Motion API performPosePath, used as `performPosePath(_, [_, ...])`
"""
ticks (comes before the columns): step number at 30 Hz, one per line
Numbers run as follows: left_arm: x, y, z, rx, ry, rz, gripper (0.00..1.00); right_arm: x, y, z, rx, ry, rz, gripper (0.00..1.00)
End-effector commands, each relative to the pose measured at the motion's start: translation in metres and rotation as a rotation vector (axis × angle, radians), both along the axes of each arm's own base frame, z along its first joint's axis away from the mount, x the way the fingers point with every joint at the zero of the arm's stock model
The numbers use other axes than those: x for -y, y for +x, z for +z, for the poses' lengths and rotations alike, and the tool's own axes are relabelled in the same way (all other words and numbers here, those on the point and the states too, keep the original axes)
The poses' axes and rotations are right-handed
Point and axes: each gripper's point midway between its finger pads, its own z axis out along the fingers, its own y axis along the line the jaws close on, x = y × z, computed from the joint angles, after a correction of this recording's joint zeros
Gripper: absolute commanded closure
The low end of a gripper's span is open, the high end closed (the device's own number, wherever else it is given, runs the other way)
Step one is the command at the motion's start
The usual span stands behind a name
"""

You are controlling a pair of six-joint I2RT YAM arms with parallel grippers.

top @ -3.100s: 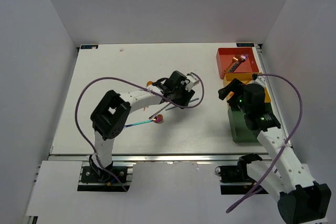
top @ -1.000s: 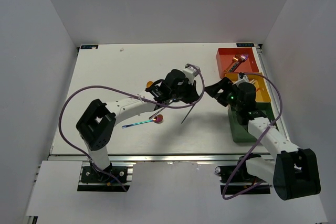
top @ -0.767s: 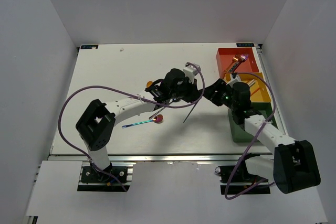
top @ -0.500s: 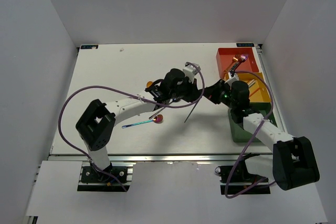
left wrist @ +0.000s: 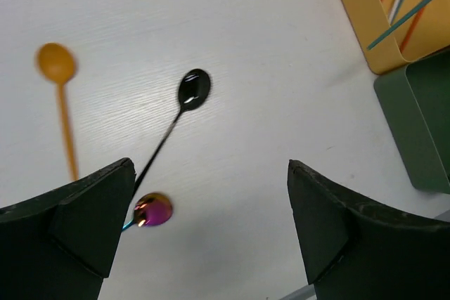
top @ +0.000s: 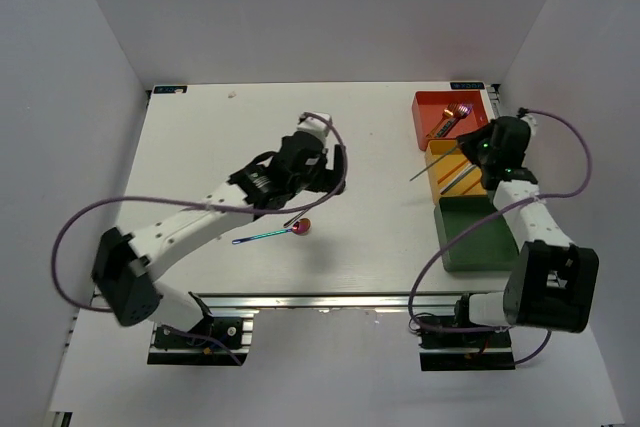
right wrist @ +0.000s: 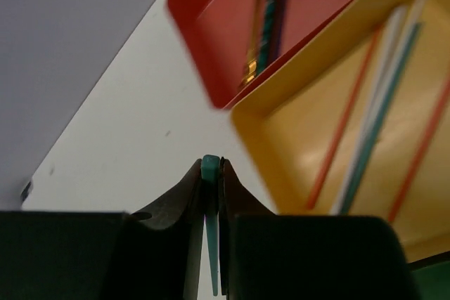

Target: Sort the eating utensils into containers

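Note:
I will move my right gripper to the right in the top view to release over the yellow tray, because the teal chopstick's loose end sticks out past the tray's edge.
My right gripper (right wrist: 212, 171) (top: 484, 149) is shut on one end of a teal chopstick (right wrist: 213, 244) (top: 440, 163). The stick hangs over the table just left of the yellow tray (top: 499, 184) (right wrist: 309, 138), which holds orange, white and teal chopsticks (right wrist: 375, 128). Gold and teal utensils (right wrist: 264, 12) lie in the red tray (top: 437, 113) (right wrist: 204, 47). The green tray (top: 478, 237) (left wrist: 415, 124) sits nearest. My left gripper (left wrist: 211, 223) (top: 298, 185) is open and holds nothing, high over a black spoon (left wrist: 184, 103), an orange spoon (left wrist: 62, 96) and an iridescent spoon (left wrist: 153, 210) (top: 270, 236).
The three trays stand in a row along the table's right edge. Grey walls close in the table on three sides. The left arm's purple cable (top: 330, 162) loops beside its wrist, and the right arm's cable (top: 560, 147) arcs past the right edge.
My left gripper let go of the teal chopstick, opened and drew back to the left. My right gripper shut on the stick and carried it right, toward the yellow tray.

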Motion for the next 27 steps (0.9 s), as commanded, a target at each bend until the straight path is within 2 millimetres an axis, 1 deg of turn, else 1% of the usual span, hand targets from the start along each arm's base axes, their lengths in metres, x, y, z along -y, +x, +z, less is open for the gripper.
performPosePath(1, [-0.069,-0.020,0.015,0.035,0.120,0.152,0.02,0.057,0.009,-0.014,-0.083,-0.077,-0.140,1.00])
performPosePath(2, [-0.079,-0.024,0.016,0.036,0.143,0.166,0.02,0.072,0.014,-0.014,-0.087,-0.089,-0.171,1.00])
performPosePath(3, [-0.098,-0.032,0.014,0.036,0.194,0.186,0.02,0.080,0.016,-0.023,-0.134,-0.095,-0.182,1.00])
performPosePath(4, [-0.108,-0.037,0.013,0.036,0.221,0.194,0.02,0.087,0.019,-0.025,-0.144,-0.111,-0.188,1.00])
performPosePath(5, [-0.119,-0.043,0.009,0.031,0.254,0.197,0.02,0.099,0.020,-0.028,-0.156,-0.114,-0.210,1.00])
performPosePath(6, [-0.134,-0.050,0.004,0.048,0.284,0.201,0.02,0.106,0.024,-0.033,-0.171,-0.111,-0.218,1.00])
performPosePath(7, [-0.142,-0.054,0.001,0.057,0.296,0.200,0.02,0.111,0.025,-0.034,-0.177,-0.110,-0.228,1.00])
performPosePath(8, [-0.156,-0.059,-0.005,0.086,0.314,0.215,0.02,0.121,0.027,-0.037,-0.181,-0.107,-0.248,1.00])
performPosePath(9, [-0.159,-0.058,0.004,0.115,0.293,0.236,0.02,0.123,0.029,-0.038,-0.176,-0.105,-0.253,1.00])
performPosePath(10, [-0.168,-0.062,-0.009,0.108,0.317,0.248,0.02,0.124,0.032,-0.037,-0.165,-0.105,-0.252,1.00])
performPosePath(11, [-0.169,-0.062,-0.010,0.123,0.294,0.266,0.02,0.125,0.035,-0.044,-0.182,-0.109,-0.244,1.00])
performPosePath(12, [-0.172,-0.063,-0.013,0.126,0.285,0.278,0.02,0.126,0.041,-0.039,-0.177,-0.113,-0.241,1.00])
performPosePath(13, [-0.174,-0.067,-0.018,0.128,0.271,0.273,0.02,0.127,0.040,-0.044,-0.203,-0.118,-0.238,1.00])
performPosePath(15, [-0.175,-0.066,-0.017,0.128,0.272,0.282,0.02,0.132,0.042,-0.054,-0.236,-0.132,-0.247,1.00])
performPosePath(16, [-0.180,-0.064,-0.016,0.136,0.292,0.313,0.02,0.137,0.042,-0.054,-0.238,-0.130,-0.256,1.00])
performPosePath(18, [-0.182,-0.063,-0.017,0.138,0.300,0.325,0.02,0.138,0.043,-0.054,-0.235,-0.118,-0.255,1.00])
performPosePath(20, [-0.177,-0.063,-0.024,0.117,0.309,0.304,0.02,0.137,0.044,-0.049,-0.218,-0.106,-0.244,1.00])
performPosePath(21, [-0.176,-0.063,-0.026,0.111,0.310,0.299,0.02,0.131,0.045,-0.046,-0.206,-0.084,-0.212,1.00])
performPosePath(22, [-0.175,-0.063,-0.028,0.106,0.317,0.294,0.02,0.129,0.045,-0.043,-0.197,-0.060,-0.193,1.00])
performPosePath(23, [-0.174,-0.063,-0.030,0.099,0.322,0.293,0.02,0.124,0.047,-0.036,-0.163,-0.042,-0.166,1.00])
performPosePath(24, [-0.174,-0.063,-0.030,0.098,0.325,0.292,0.02,0.114,0.048,-0.030,-0.136,-0.010,-0.112,1.00])
performPosePath(27, [-0.174,-0.063,-0.030,0.098,0.325,0.291,0.02,0.109,0.048,-0.021,-0.126,0.030,-0.068,1.00])
